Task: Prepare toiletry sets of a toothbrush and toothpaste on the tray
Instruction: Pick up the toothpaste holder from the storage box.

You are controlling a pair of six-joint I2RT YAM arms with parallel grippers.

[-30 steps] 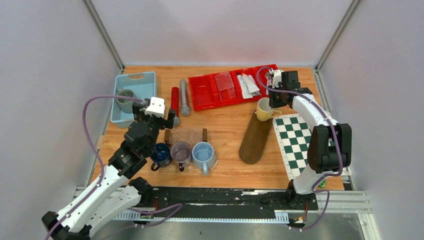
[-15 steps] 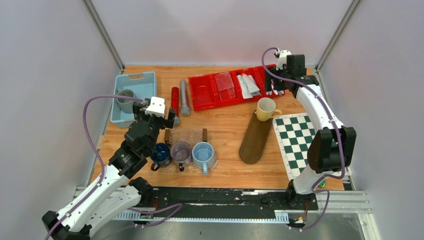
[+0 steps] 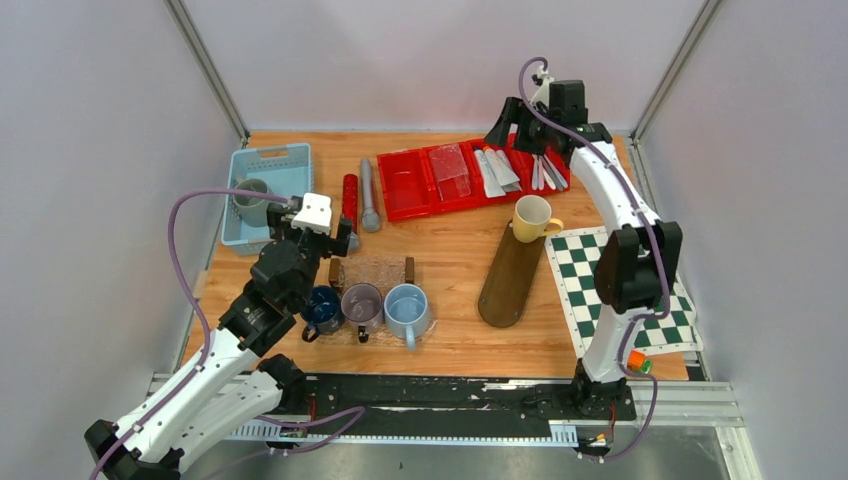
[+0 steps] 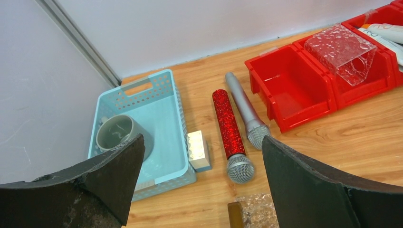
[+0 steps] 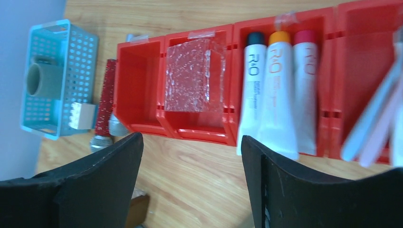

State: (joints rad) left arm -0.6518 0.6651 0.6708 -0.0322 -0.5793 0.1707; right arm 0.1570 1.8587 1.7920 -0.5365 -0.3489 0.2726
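Observation:
The right gripper lowers and shifts sideways onto the clear plastic holder [image 3: 449, 171] [image 5: 196, 76] next, as that lies below it and to its left in the top view.
Three toothpaste [image 5: 275, 90] tubes with black, orange and red caps lie side by side in a red bin [image 5: 236, 71]; from above the toothpaste [image 3: 497, 170] shows as pale wedges. Blurred pale toothbrushes [image 5: 375, 114] lie in the bin to their right, and the toothbrushes [image 3: 545, 172] also show from above. The dark oblong wooden tray [image 3: 505, 285] lies mid-table with a yellow mug [image 3: 530, 217] at its far end. My right gripper [image 3: 503, 128] [image 5: 190, 190] hangs open and empty above the bins. My left gripper [image 3: 338, 238] [image 4: 202, 190] is open and empty over the table's left side.
A blue basket [image 4: 161, 123] holds a grey cup [image 4: 116, 135]; a cream-white brick [image 4: 198, 149], a red microphone [image 4: 230, 130] and a grey microphone [image 4: 244, 109] lie beside it. Three mugs [image 3: 362, 303] stand in front. A chessboard mat [image 3: 610, 290] lies right of the tray.
My right gripper has risen from the yellow mug, opened wide and swung left over the bins. The left arm has not moved.

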